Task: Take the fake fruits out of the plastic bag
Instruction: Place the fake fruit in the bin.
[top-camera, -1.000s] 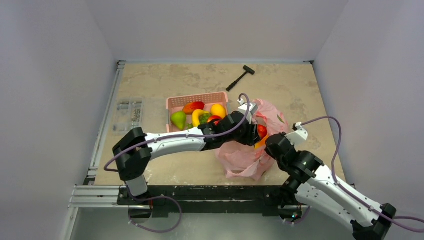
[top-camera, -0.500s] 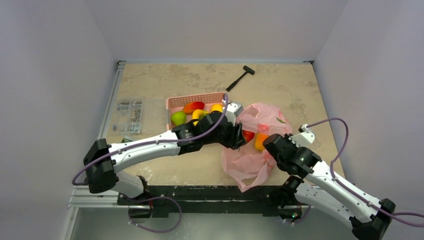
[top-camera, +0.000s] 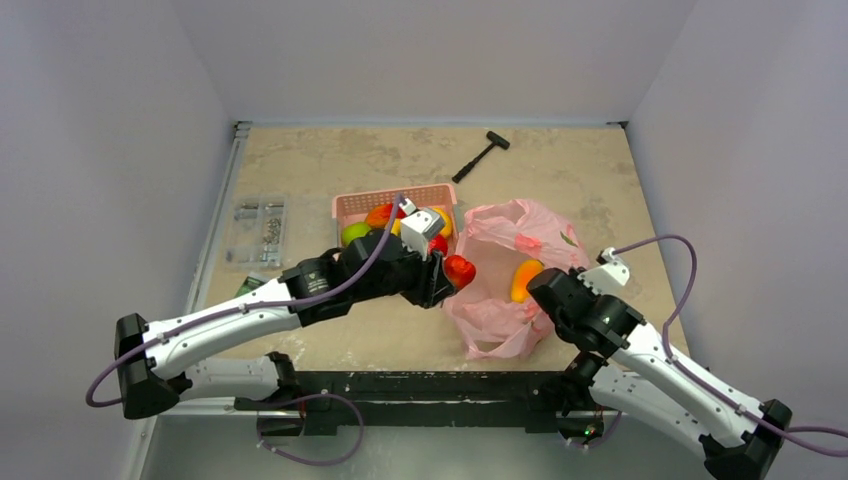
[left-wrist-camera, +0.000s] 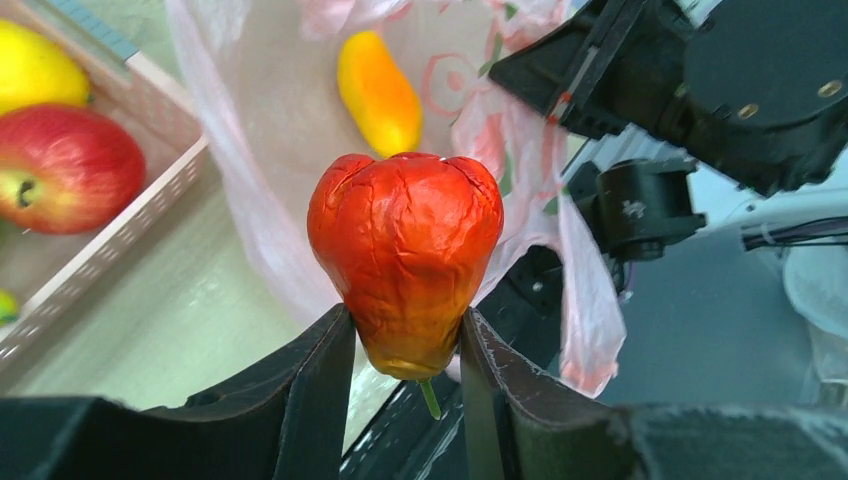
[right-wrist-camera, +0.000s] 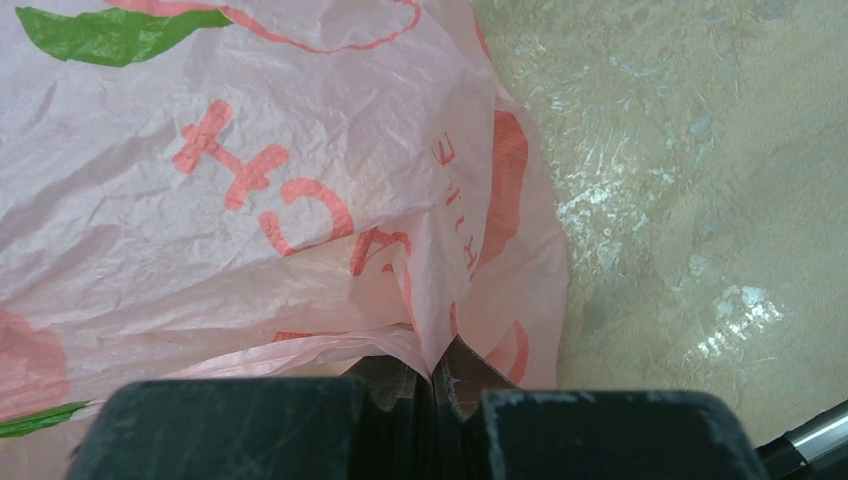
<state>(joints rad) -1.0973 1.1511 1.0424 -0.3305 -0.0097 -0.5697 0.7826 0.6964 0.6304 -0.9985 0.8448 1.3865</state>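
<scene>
The left gripper swings outward next, to the left in the top view, over the basket's green pear (top-camera: 357, 232), which lies among other fruits, and releases.
My left gripper (top-camera: 452, 275) is shut on a red-orange fruit (top-camera: 460, 270) with a green stem. It holds the fruit in the air just left of the pink plastic bag (top-camera: 500, 310). The left wrist view shows the fruit (left-wrist-camera: 405, 240) pinched between the fingers of this gripper (left-wrist-camera: 405, 335). An orange-yellow oval fruit (top-camera: 523, 280) lies inside the open bag and shows in the left wrist view too (left-wrist-camera: 378, 90). My right gripper (top-camera: 545, 290) is shut on the bag's near right edge; its wrist view shows its jaws (right-wrist-camera: 432, 375) pinching a fold of the bag (right-wrist-camera: 250, 200). The banana in the rigid pink basket is mostly hidden.
The rigid pink basket (top-camera: 390, 198) stands left of the bag and holds a green pear (top-camera: 352, 232), a red apple (left-wrist-camera: 65, 165) and a yellow fruit (left-wrist-camera: 35, 65). A black hammer (top-camera: 481, 155) lies at the back. A clear parts box (top-camera: 258, 232) sits at the left.
My left gripper has drawn back out of the bag to the left, carrying the red-orange fruit. The bag has sagged open. My right gripper has kept its hold on the bag.
</scene>
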